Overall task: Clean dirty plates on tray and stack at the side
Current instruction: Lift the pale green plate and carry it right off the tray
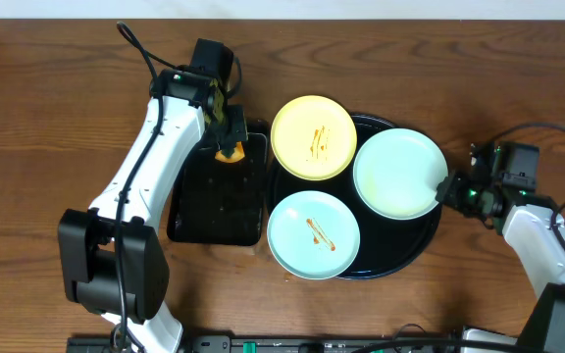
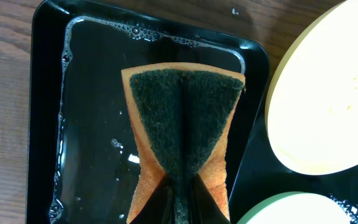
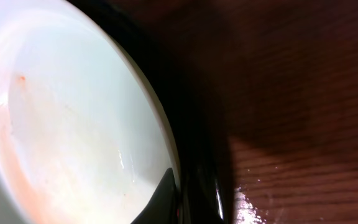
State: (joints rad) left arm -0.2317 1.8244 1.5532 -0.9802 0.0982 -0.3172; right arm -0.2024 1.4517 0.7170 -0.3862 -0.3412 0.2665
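The mint plate looks wiped, so my right gripper will lift it and move right in the overhead view. It will then lower the plate onto the bare tabletop and release it.
The round black tray holds three plates. A pale yellow plate with sauce streaks sits at its back left. A light blue plate with an orange streak sits at its front left. A pale mint plate lies at the right and looks wiped, with faint orange smears in the right wrist view. My right gripper is shut on this plate's right rim. My left gripper is shut on an orange sponge with a green scouring face, held over the rectangular tray.
A small black rectangular tray with soapy water stands left of the round tray; its wet floor shows in the left wrist view. Wet drops lie on the wooden table by the round tray's right rim.
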